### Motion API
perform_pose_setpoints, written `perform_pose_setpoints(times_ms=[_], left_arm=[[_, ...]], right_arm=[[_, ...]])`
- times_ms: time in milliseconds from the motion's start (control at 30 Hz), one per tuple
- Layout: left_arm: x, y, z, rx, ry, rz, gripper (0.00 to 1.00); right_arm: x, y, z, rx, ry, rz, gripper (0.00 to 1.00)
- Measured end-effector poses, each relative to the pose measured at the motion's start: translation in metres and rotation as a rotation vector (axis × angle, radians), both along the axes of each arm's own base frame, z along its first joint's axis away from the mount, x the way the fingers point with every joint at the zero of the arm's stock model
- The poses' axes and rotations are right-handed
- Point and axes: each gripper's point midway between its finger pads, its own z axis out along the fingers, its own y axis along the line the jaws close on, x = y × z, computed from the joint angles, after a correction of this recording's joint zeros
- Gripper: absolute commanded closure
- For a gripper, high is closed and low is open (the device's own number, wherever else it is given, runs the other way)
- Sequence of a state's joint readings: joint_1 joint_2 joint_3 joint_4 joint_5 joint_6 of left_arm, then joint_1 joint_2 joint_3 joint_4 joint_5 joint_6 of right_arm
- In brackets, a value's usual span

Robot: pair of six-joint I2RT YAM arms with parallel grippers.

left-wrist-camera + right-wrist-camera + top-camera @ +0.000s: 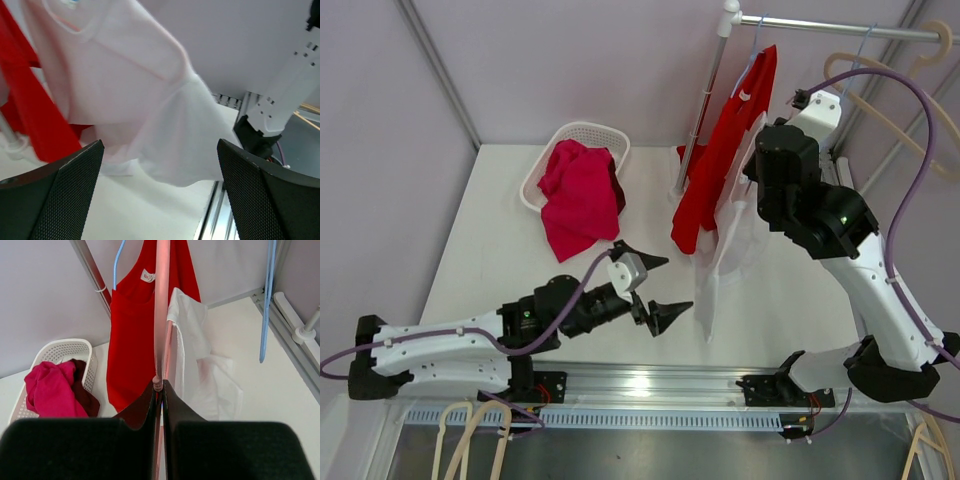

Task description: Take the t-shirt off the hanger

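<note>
My left gripper will next slide to the right in the top view with its fingers open, around the white t-shirt's near edge, because it hangs on that side.
A white t-shirt hangs on a pink hanger in front of the rack. My right gripper is shut on this hanger, and the white t-shirt drapes just to its right. In the top view the right gripper is mostly hidden by its own wrist. My left gripper is open and empty, raised above the table, just left of the shirt's bottom edge. In the left wrist view the white t-shirt hangs beyond the open left gripper, not touching the fingers.
A red t-shirt hangs on a blue hanger from the rail. A white basket with magenta clothes stands at the back left. Empty hangers hang at the right. The rack's pole stands behind the shirts.
</note>
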State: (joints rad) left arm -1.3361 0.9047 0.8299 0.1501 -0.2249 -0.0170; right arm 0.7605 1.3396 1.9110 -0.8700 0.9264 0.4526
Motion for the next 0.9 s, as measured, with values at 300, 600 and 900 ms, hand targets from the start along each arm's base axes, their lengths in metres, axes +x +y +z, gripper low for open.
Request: perform_pose_setpoints(times_ms=[300, 600, 900], left_arm=[[-0.034, -0.044, -0.021, 0.053, 0.012, -0.139, 0.01], [-0.020, -0.077, -0.035, 0.116, 0.069, -0.066, 0.05], [0.009, -0.081, -0.056, 0.233, 0.091, 0.119, 0.99]], right_arm=[[0.006, 0.004, -0.005, -0.021, -0.001, -0.024, 1.00], [0.008, 0.008, -0.008, -0.036, -0.007, -0.026, 1.00], [0.009, 0.007, -0.004, -0.061, -0.021, -0.035, 1.00]])
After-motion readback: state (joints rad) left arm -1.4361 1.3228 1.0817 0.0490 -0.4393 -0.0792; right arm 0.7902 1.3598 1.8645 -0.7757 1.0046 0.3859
